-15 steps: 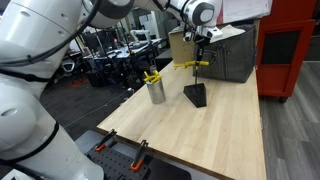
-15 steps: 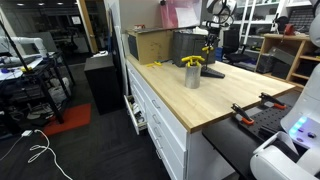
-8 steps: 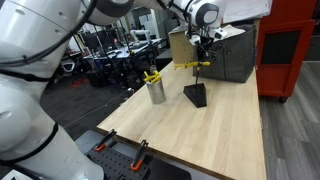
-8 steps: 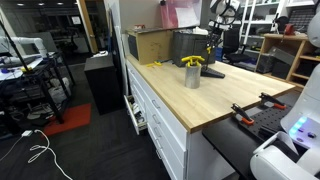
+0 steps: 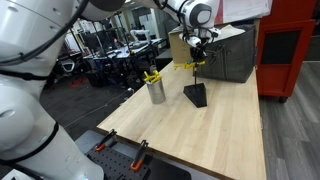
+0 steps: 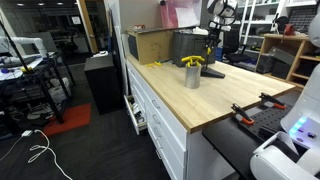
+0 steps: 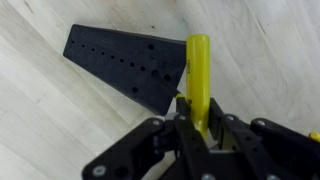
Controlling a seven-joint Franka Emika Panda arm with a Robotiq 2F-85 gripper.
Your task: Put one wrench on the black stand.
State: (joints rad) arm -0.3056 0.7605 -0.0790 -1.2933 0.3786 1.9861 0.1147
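My gripper lowers the slim yellow wrench slightly and shifts toward the stand's perforated side (image 5: 196, 95) (image 7: 132, 65) next, since the wrench still hangs by the black stand's edge.
My gripper (image 5: 199, 60) is shut on a slim yellow wrench (image 5: 187, 67) and holds it level in the air above the black stand (image 5: 196, 95). In the wrist view the wrench (image 7: 197, 80) runs up from between my fingers (image 7: 199, 128), with the stand's perforated black face (image 7: 125, 65) to the left of it. More yellow wrenches (image 5: 151, 77) stick out of the silver cup (image 5: 157, 92). In an exterior view the cup (image 6: 192, 75), the held wrench (image 6: 209, 48) and the stand (image 6: 212, 72) show at the far end of the table.
A big grey box (image 5: 228, 55) and a cardboard box (image 5: 181, 47) stand at the back of the wooden table (image 5: 200, 135). Black and orange clamps (image 5: 139, 152) sit at the near edge. A yellow wrench (image 6: 151, 65) lies by the cardboard box.
My gripper with the wrench has shifted slightly to the left above the stand. Nothing else has moved.
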